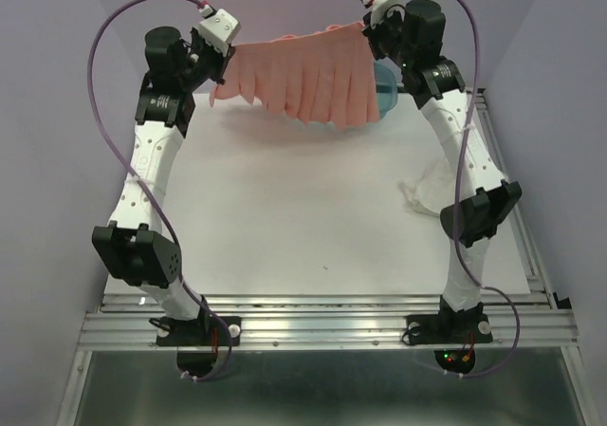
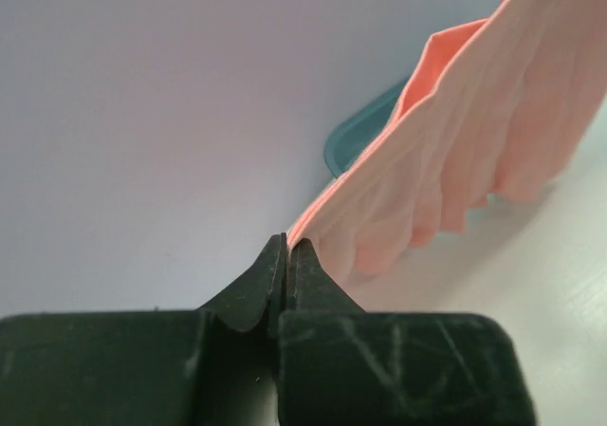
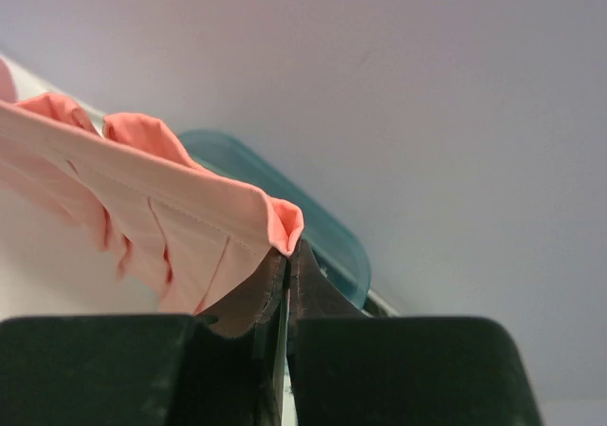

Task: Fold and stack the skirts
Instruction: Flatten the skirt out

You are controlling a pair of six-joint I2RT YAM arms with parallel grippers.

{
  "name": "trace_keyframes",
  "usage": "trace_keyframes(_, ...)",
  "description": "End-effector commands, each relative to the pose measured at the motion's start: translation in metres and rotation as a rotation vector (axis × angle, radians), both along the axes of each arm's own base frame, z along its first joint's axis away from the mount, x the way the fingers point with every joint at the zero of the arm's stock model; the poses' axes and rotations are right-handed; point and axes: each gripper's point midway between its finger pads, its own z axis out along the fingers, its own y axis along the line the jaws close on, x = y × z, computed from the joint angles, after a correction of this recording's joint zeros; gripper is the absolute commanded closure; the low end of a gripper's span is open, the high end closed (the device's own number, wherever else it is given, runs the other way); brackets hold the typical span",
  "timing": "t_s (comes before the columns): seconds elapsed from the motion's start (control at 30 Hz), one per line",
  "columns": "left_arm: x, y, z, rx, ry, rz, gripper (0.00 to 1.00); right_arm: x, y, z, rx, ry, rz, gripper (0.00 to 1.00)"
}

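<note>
I will move my left gripper back and down over the near part of the tabletop and let go of the salmon-pink skirt's corner, because the tabletop between the arms is bare.
The salmon-pink skirt (image 1: 305,80) hangs stretched in the air at the far end of the table, held by its two top corners. My left gripper (image 1: 226,58) is shut on its left corner (image 2: 308,231), the cloth pinched at the fingertips (image 2: 287,248). My right gripper (image 1: 372,29) is shut on the right corner (image 3: 280,225), with the hem bunched over its tips (image 3: 287,251). The gathered folds (image 2: 474,151) dangle toward the table. The white pleated skirt (image 1: 429,191) lies crumpled at the right side of the table, partly behind the right arm.
A teal translucent tub (image 1: 387,89) stands at the far edge near the middle, behind the pink skirt; its rim (image 3: 313,213) shows in the right wrist view and its corner (image 2: 365,132) in the left. The white table top (image 1: 303,217) spreads between the arms. Grey walls close in.
</note>
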Motion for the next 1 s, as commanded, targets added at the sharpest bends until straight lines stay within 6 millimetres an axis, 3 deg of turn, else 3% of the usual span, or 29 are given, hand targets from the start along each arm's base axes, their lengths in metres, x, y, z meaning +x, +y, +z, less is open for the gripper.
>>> trace_keyframes(0.0,-0.055,0.017,0.14,-0.014,-0.391,0.038,1.0,-0.064,-0.036,0.158,0.116,-0.372,-0.016,0.99)
trace_keyframes(0.1,-0.074,0.005,0.095,0.055,-0.352,-0.051,1.0,-0.087,-0.025,0.116,0.057,-0.311,0.086,0.99)
trace_keyframes(0.13,-0.081,0.003,0.061,0.096,-0.317,-0.076,1.0,-0.093,-0.023,0.075,0.025,-0.232,0.111,0.99)
trace_keyframes(0.2,-0.088,0.0,0.019,0.164,-0.273,-0.111,1.0,-0.103,-0.013,0.027,-0.033,-0.146,0.195,0.99)
trace_keyframes(0.23,-0.097,-0.003,-0.026,0.233,-0.23,-0.147,1.0,-0.114,-0.012,-0.027,-0.104,-0.052,0.238,0.99)
trace_keyframes(0.3,-0.11,-0.005,-0.072,0.312,-0.18,-0.202,1.0,-0.129,-0.01,-0.077,-0.153,0.015,0.298,0.99)
trace_keyframes(0.33,-0.126,-0.006,-0.095,0.345,-0.141,-0.241,1.0,-0.139,-0.009,-0.102,-0.191,0.047,0.332,0.99)
trace_keyframes(0.37,-0.138,-0.005,-0.138,0.408,-0.082,-0.289,1.0,-0.157,-0.007,-0.153,-0.234,0.153,0.379,0.99)
trace_keyframes(0.43,-0.172,-0.003,-0.182,0.477,0.008,-0.371,1.0,-0.189,-0.004,-0.171,-0.254,0.188,0.457,0.99)
trace_keyframes(0.47,-0.19,-0.002,-0.209,0.528,0.037,-0.426,1.0,-0.215,-0.003,-0.205,-0.291,0.276,0.518,0.99)
trace_keyframes(0.5,-0.205,-0.002,-0.219,0.556,0.047,-0.473,1.0,-0.236,-0.001,-0.202,-0.3,0.264,0.566,0.99)
trace_keyframes(0.53,-0.236,-0.004,-0.229,0.563,0.081,-0.543,1.0,-0.257,-0.004,-0.216,-0.321,0.314,0.601,0.99)
trace_keyframes(0.57,-0.251,-0.005,-0.236,0.573,0.082,-0.576,1.0,-0.277,-0.001,-0.233,-0.34,0.346,0.644,0.99)
trace_keyframes(0.6,-0.263,-0.009,-0.233,0.539,0.076,-0.597,1.0,-0.292,-0.004,-0.221,-0.337,0.301,0.653,0.99)
trace_keyframes(0.63,-0.28,-0.01,-0.228,0.526,0.063,-0.604,1.0,-0.304,-0.004,-0.223,-0.336,0.309,0.67,0.99)
trace_keyframes(0.73,-0.309,-0.013,-0.22,0.519,0.022,-0.64,1.0,-0.335,-0.002,-0.227,-0.357,0.321,0.728,0.99)
trace_keyframes(0.8,-0.317,-0.011,-0.224,0.537,0.013,-0.649,0.99,-0.347,0.003,-0.231,-0.376,0.336,0.762,0.98)
trace_keyframes(0.83,-0.325,-0.008,-0.229,0.554,0.027,-0.65,0.8,-0.353,0.003,-0.235,-0.414,0.331,0.795,0.65)
trace_keyframes(0.93,-0.327,0.0,-0.233,0.585,0.035,-0.606,0.13,-0.359,0.005,-0.233,-0.421,0.332,0.825,0.01)
trace_keyframes(0.97,-0.327,0.002,-0.229,0.591,0.03,-0.586,0.11,-0.355,0.004,-0.23,-0.434,0.31,0.812,0.0)
